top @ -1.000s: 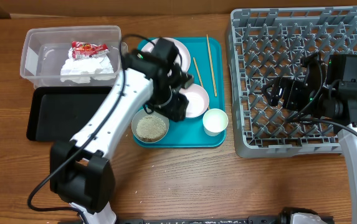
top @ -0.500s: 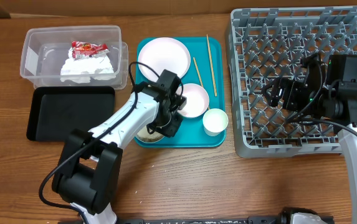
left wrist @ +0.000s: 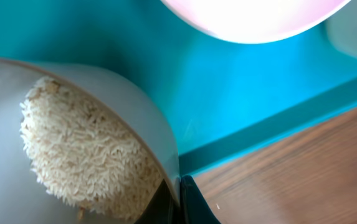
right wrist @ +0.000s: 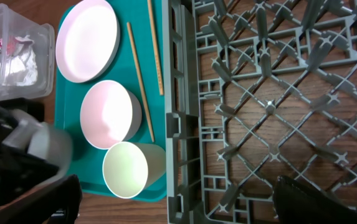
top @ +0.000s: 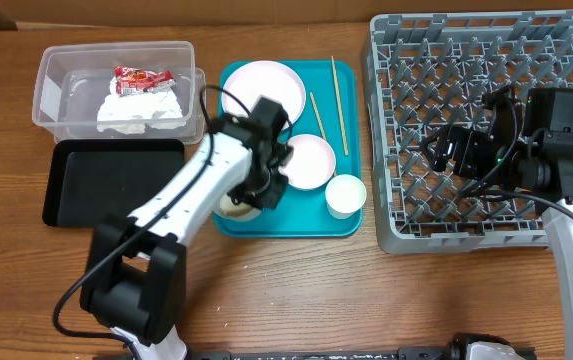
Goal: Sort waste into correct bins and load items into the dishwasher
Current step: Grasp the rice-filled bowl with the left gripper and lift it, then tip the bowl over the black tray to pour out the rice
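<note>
My left gripper lifts next and tips the bowl over the empty black tray [top: 113, 184], as it holds rice. Then it lowers the bowl back onto the teal tray [top: 296, 222] and releases.
My left gripper [top: 254, 192] is shut on the rim of a white bowl [left wrist: 72, 112] holding rice [left wrist: 78, 155]. The bowl sits at the front left of the teal tray [top: 296, 222], and the gripper hides most of it from above. In the left wrist view the fingertips [left wrist: 194, 202] pinch the wall, one inside and one outside. A pale plate [top: 263, 90], an empty bowl [top: 308, 160], a cup [top: 345, 195] and two chopsticks [top: 338, 90] share the tray. My right gripper [right wrist: 178, 205] hangs open over the grey dishwasher rack [top: 466, 60].
A clear tub [top: 56, 90] at the back left holds a red wrapper [top: 141, 78] and a crumpled napkin [top: 141, 108]. A black tray [top: 111, 185] lies in front of it. The rack's near wall [right wrist: 173, 124] stands right beside the cup [right wrist: 126, 169].
My left gripper has come down onto the rice bowl and closed on its rim, covering the bowl from above. The right arm has not moved.
</note>
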